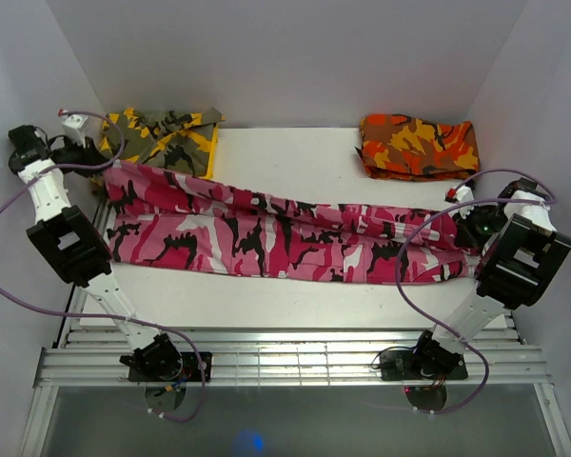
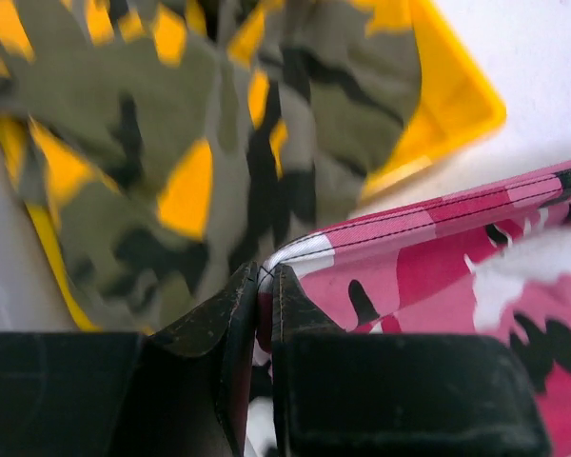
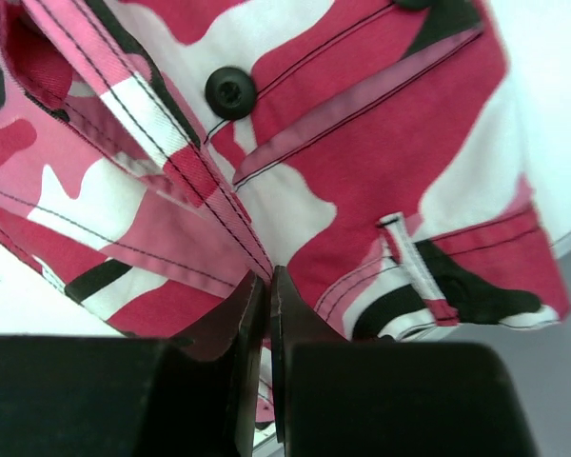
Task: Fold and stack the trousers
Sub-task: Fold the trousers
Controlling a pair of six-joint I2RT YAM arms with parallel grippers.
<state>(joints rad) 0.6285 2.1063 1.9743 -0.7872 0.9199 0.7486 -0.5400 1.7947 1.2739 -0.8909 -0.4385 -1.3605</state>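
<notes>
The flat layer lies below and back from my left gripper, so the gripper should move back and down beside the flat layer's end [image 1: 121, 243] and let go of the hem end.
The pink, white and black camouflage trousers [image 1: 266, 233] lie stretched lengthwise across the table, folded along their length. My left gripper [image 1: 97, 158] pinches the hem end at the far left; in the left wrist view the gripper [image 2: 265, 276] is shut on the trousers [image 2: 438, 257] at a seamed corner. My right gripper [image 1: 464, 221] holds the waist end at the right; in the right wrist view the gripper [image 3: 268, 278] is shut on the trousers [image 3: 362, 162] beside a black button [image 3: 230, 90] and a belt loop [image 3: 414, 257].
A yellow-olive camouflage garment [image 1: 162, 138] lies at the back left, right behind my left gripper and showing large in the left wrist view [image 2: 200, 124]. A folded orange-red camouflage garment [image 1: 419, 146] sits at the back right. White walls close in on three sides.
</notes>
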